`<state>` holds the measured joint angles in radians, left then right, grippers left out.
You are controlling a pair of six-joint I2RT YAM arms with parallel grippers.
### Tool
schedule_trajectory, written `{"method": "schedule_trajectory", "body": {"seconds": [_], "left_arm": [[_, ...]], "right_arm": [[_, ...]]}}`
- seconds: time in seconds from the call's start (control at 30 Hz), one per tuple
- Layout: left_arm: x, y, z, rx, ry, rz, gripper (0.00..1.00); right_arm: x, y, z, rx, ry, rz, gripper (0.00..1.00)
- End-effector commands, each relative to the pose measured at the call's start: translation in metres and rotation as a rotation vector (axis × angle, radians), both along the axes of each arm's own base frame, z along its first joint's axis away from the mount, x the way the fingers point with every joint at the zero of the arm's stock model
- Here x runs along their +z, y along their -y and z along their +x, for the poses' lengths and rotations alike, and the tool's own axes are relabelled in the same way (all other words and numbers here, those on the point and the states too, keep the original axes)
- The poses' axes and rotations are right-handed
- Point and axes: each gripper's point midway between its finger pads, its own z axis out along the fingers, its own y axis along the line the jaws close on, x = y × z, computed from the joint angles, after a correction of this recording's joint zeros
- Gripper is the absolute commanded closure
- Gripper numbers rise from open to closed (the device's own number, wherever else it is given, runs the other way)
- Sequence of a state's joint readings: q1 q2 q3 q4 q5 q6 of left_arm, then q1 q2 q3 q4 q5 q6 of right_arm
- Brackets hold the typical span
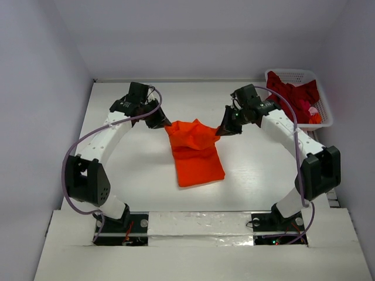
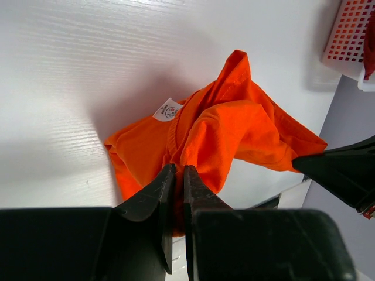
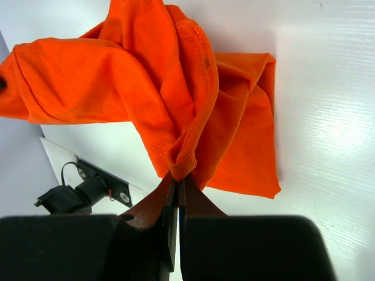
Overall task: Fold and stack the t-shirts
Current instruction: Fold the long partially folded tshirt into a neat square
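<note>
The left gripper pulls the t-shirt's lifted edge back and down next, then lets go. The t-shirt's flat near corner on this side lies back from and below the gripper.
A bright orange t-shirt [image 1: 196, 153] lies partly folded in the middle of the table, its far edge lifted off the surface. My left gripper [image 1: 166, 123] is shut on the shirt's far left corner, and my right gripper [image 1: 224, 129] is shut on its far right corner. In the left wrist view the orange t-shirt [image 2: 234, 132] bunches between the closed left gripper [image 2: 179, 171], with a small white neck label [image 2: 167, 109] showing. Seen from the right wrist, a rolled hem of the orange t-shirt [image 3: 193, 105] is pinched in the right gripper [image 3: 179, 177]. Dark red t-shirts [image 1: 293, 93] fill the basket.
A white plastic lattice basket [image 1: 323, 116] stands at the far right corner of the table, also visible as the basket [image 2: 350, 36] in the left wrist view. Grey walls enclose the table on three sides. Both arm bases sit at the near edge.
</note>
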<state>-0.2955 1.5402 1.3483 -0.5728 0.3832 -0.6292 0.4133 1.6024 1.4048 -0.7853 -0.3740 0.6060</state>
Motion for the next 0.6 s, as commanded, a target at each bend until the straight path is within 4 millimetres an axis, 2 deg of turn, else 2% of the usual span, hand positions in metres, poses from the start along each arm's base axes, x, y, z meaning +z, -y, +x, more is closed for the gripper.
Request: {"method": "schedule_trajectory", "body": {"seconds": [0.0,0.1,0.33,0.43,0.57], "left_arm": [[0.013,-0.003,-0.007,0.0,0.047,-0.002,1.0],[0.009,-0.001,-0.011,-0.011,0.039,0.007,1.0],[-0.028,0.004,-0.038,-0.058,-0.039,0.051,1.0],[-0.033,0.003,-0.048,-0.055,-0.051,0.06,1.0],[-0.034,0.015,-0.072,-0.105,-0.057,0.071,1.0]], "right_arm": [[0.011,0.0,-0.004,0.002,0.03,0.02,1.0],[0.005,0.002,-0.008,0.003,0.019,0.015,1.0],[-0.005,0.004,-0.022,0.014,-0.002,0.009,1.0],[-0.004,0.006,-0.027,0.011,-0.001,0.011,1.0],[-0.013,0.011,-0.04,0.001,-0.031,0.009,1.0]]}}
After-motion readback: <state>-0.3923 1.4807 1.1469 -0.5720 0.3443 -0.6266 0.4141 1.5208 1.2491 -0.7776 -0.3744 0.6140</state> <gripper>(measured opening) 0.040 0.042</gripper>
